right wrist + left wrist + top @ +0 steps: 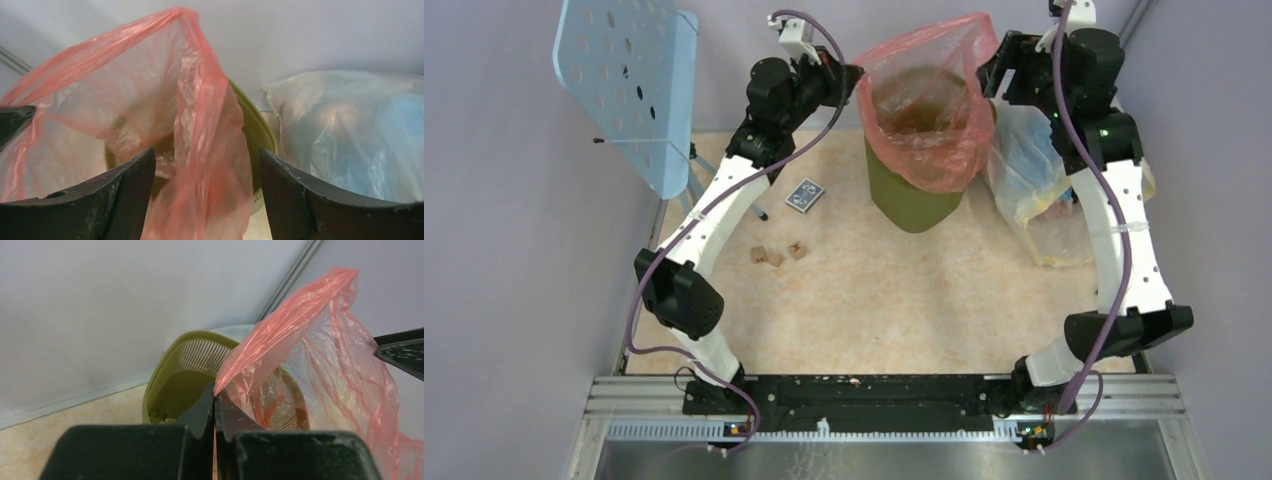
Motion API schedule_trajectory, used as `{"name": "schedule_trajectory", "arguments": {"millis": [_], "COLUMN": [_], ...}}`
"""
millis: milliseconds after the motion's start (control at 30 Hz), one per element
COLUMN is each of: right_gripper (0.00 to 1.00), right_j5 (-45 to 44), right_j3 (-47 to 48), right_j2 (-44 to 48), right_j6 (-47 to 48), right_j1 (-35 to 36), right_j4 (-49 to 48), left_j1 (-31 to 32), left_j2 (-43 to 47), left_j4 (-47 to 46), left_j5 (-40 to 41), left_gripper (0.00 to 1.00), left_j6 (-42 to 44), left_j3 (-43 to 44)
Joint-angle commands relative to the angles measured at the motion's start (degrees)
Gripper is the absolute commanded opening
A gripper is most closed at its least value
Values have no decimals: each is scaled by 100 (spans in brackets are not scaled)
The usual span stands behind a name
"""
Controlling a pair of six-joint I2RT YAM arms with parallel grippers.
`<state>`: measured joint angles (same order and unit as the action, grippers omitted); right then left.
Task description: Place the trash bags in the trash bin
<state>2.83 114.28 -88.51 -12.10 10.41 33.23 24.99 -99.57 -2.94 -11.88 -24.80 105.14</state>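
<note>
The red-orange bag's loose edge by the clear bag (985, 124) hangs below my right gripper, between its spread fingers. So my right gripper should lower its fingers toward the bin (914, 200) and close.
The red-orange trash bag (929, 100) hangs open over the olive-green trash bin (914, 200) at the back of the table, its lower part draped inside and over the bin's rim. My left gripper (856, 75) is shut on the bag's left edge; in the left wrist view the jaws (215, 397) pinch the red film (320, 340) above the bin (170, 375). My right gripper (989, 75) is open at the bag's right edge. In the right wrist view (207, 165) the bag (200, 130) hangs loose between the spread fingers, with the bin's rim (255, 130) behind.
A large clear bag of coloured items (1039, 190) leans right of the bin, also in the right wrist view (360, 135). A pale blue perforated stand (629, 80) stands back left. A card box (805, 195) and small brown cubes (774, 255) lie on the table.
</note>
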Motion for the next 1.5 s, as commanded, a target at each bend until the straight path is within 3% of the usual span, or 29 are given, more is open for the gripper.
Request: {"name": "schedule_trajectory", "arguments": {"millis": [0,200,400,533,667,900,967,1067,1267,1467], "right_gripper": [72,52,66,70,67,63,55,35,0,0], "right_j5": [100,804,826,-212,-1304,-2670,-2912,-3067,-2336,-1634], "right_j3": [-37,-88,-208,275,433,177,148,44,-130,252], "right_j2": [614,744,890,629,371,375,399,502,679,315], "right_j6": [-274,-537,-559,-665,-978,-781,-711,-638,-647,-688], "right_j1": [-31,-24,294,1015,1350,1521,1524,1516,1516,1064], "right_j4": [623,1260,1246,1762,2126,2367,2464,2504,2211,1756], "left_j1": [6,6,5,1,6,1,5,5,-1,-57], "left_j2": [410,534,688,782,927,1081,1113,1163,1095,739], "left_j4": [-374,-353,-331,-326,-348,-339,-339,-382,-420,-583], "left_j5": [-281,-330,-328,-362,-389,-349,-311,-233,-138,-184], "left_gripper": [0,0,0,0,0,0,0,0,0,0], "left_j6": [-104,-109,-78,-104,-129,-75,-62,-32,34,-88], "left_j3": [-163,-196,-240,-256,-350,-523,-567,-640,-638,-340]}}
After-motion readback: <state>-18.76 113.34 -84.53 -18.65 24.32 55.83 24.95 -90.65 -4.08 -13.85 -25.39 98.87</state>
